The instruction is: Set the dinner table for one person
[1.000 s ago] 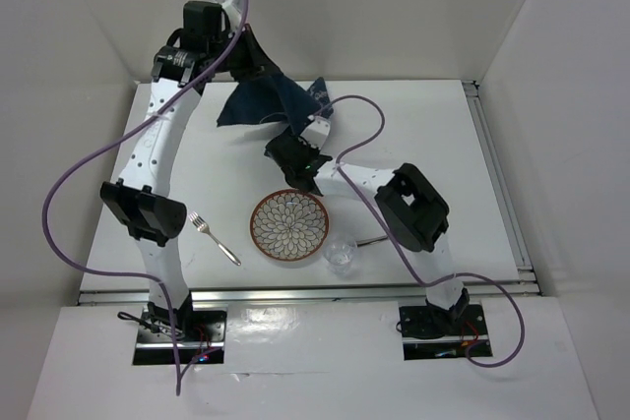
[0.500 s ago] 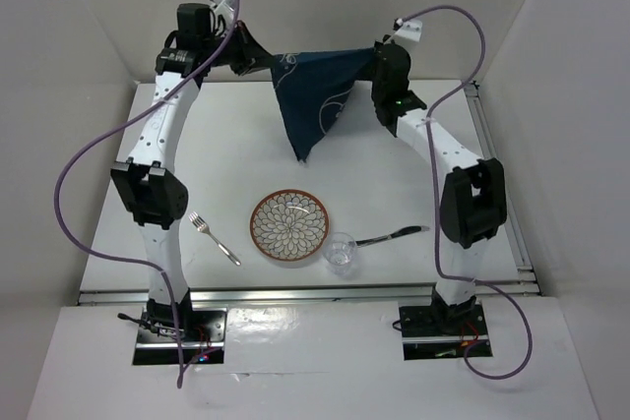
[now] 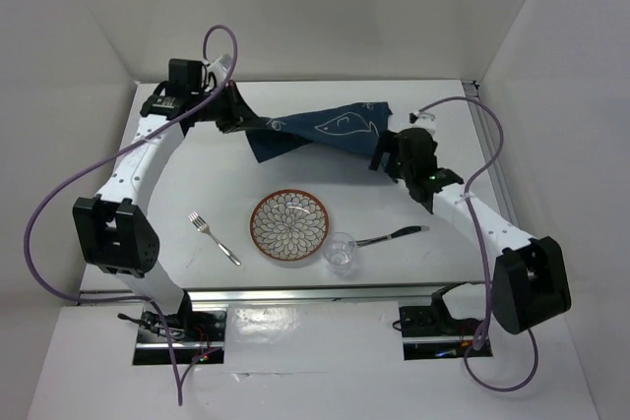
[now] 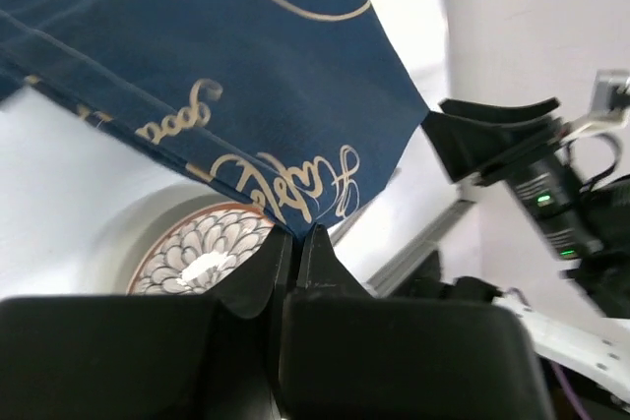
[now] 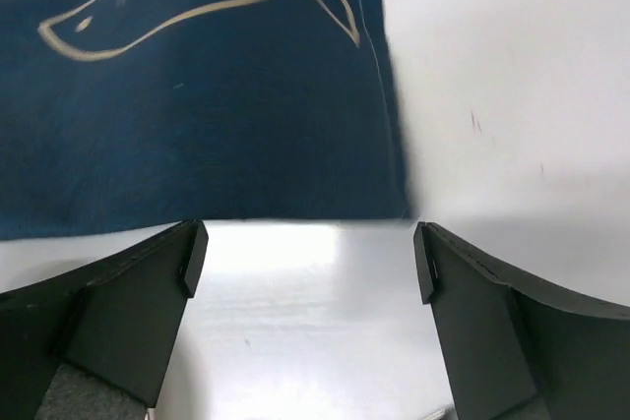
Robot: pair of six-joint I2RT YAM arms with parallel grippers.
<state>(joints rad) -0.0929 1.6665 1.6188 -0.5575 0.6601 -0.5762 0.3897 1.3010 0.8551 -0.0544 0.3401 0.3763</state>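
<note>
I should next move my right gripper down and turn its open fingers onto the cloth's near corner (image 5: 402,211), because that corner is below my right gripper, just beyond the gripper's fingers.
A navy blue cloth (image 3: 330,128) with a white fish drawing hangs partly spread in the air over the far half of the white dinner table (image 3: 197,174). My left gripper (image 3: 248,127) is shut on the cloth's left corner; in the left wrist view the fingers (image 4: 295,235) pinch the cloth's (image 4: 246,76) hem. My right gripper (image 3: 382,157) stands open just off the cloth's right edge. In the right wrist view its jaws (image 5: 308,253) are wide apart over bare table, with the cloth (image 5: 197,95) just beyond them.
A patterned plate (image 3: 289,227) sits near the table's front middle, with a fork (image 3: 215,238) to its left. A clear glass (image 3: 341,254) and a dark-handled utensil (image 3: 392,236) lie to its right. An aluminium rail (image 3: 295,294) runs along the near edge.
The cloth, held stretched in the air between both grippers, has come down towards the table. The right gripper has opened and let go of its corner; the left still holds its corner.
</note>
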